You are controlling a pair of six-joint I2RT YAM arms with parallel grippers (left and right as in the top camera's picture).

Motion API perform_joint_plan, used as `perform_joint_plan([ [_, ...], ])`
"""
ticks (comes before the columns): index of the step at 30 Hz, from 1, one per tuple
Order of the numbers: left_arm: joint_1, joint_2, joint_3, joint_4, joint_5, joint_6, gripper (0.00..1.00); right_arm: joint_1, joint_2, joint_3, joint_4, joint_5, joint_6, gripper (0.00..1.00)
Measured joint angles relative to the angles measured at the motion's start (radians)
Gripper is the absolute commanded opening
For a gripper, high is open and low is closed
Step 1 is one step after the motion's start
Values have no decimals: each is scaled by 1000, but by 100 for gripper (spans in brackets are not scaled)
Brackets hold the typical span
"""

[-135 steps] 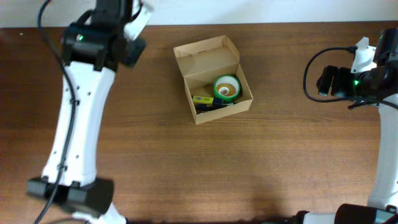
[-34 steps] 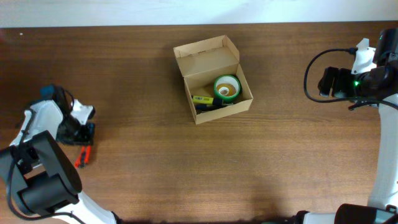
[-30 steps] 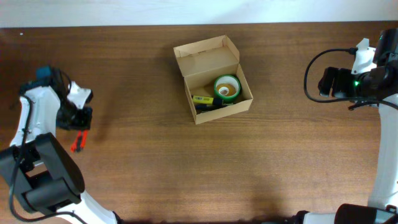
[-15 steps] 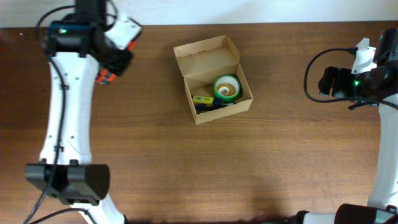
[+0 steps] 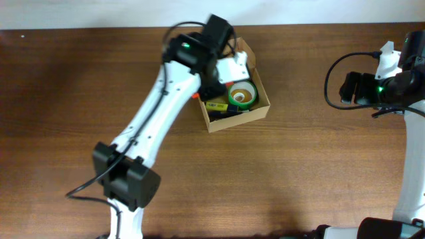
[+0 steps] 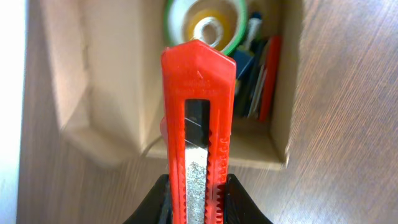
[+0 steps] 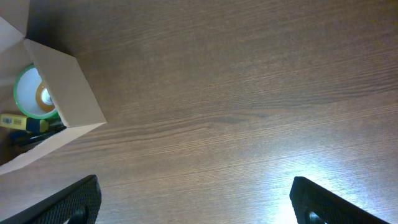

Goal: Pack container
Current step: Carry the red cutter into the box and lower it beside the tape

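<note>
My left gripper goes to the right in the overhead view and down next, releasing the knife [image 6: 198, 112] over the items beside the tape roll, since the lid stands open.
The container [image 5: 240, 118] is a small tan cardboard box with its flap lid open, at the table's middle back. Inside lie a green tape roll [image 5: 242, 95] and a yellow and black item [image 5: 216, 106]. My left gripper [image 5: 208, 85] hovers over the box's left part, shut on a red utility knife [image 6: 198, 112]. The left wrist view shows the knife pointing over the open box [image 6: 106, 74], with the tape roll [image 6: 208, 22] beyond its tip. My right gripper [image 5: 348, 87] is open and empty, far right of the box, over bare wood [image 7: 196, 202].
In the right wrist view the box [image 7: 59, 84] and its tape roll [image 7: 31, 93] sit at the left edge. Blue and red flat items [image 6: 261, 74] stand along one inner wall of the box. The left arm stretches across the table's middle left.
My left arm swung from the far left of the table down and across to above the box, carrying the red knife. The right arm has not moved.
</note>
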Motion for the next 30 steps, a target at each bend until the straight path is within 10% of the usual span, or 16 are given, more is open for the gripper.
perform_joint_plan([
  [30, -56, 248, 5, 206, 16, 17, 1, 0, 0, 0, -6, 0, 1, 98],
])
